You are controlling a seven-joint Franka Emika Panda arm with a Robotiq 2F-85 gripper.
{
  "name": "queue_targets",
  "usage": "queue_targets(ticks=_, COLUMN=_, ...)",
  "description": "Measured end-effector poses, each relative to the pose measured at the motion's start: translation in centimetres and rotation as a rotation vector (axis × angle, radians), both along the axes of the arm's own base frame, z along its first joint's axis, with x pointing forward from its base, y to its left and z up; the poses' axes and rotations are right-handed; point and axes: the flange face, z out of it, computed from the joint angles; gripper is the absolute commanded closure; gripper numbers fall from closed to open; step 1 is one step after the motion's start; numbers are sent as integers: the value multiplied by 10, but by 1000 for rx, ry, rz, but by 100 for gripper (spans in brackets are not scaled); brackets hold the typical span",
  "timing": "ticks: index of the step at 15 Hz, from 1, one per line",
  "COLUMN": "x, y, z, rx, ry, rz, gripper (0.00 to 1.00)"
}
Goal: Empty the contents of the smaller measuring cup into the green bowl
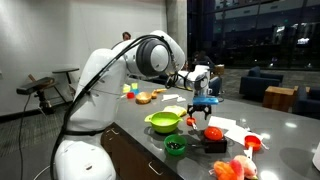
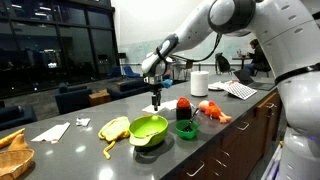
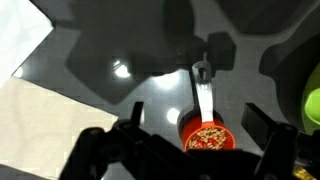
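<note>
The narrow part of the light handle lies between my gripper's open fingers. My gripper needs to move down with them astride the light handle's end by the red cup.
The smaller measuring cup is a tiny red cup full of pale grains, with a light handle pointing away from me. It stands on the dark counter. My gripper is open, with its fingers still well above the cup and not touching it. In both exterior views the gripper points down above the counter, beside the green bowl. The bowl's lime rim shows at the right edge of the wrist view.
A dark-green round tub stands next to the bowl, and a bigger red cup stands farther away, past the black box. A yellow item, an orange-red toy, a white roll and paper sheets lie on the counter.
</note>
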Motion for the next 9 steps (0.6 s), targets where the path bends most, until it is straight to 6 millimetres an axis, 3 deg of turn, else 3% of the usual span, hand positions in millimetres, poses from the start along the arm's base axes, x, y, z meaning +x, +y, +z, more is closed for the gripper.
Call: queue_targets(ticks=9, x=8, y=15, z=-45, rx=16, ry=53, rz=23, gripper=0)
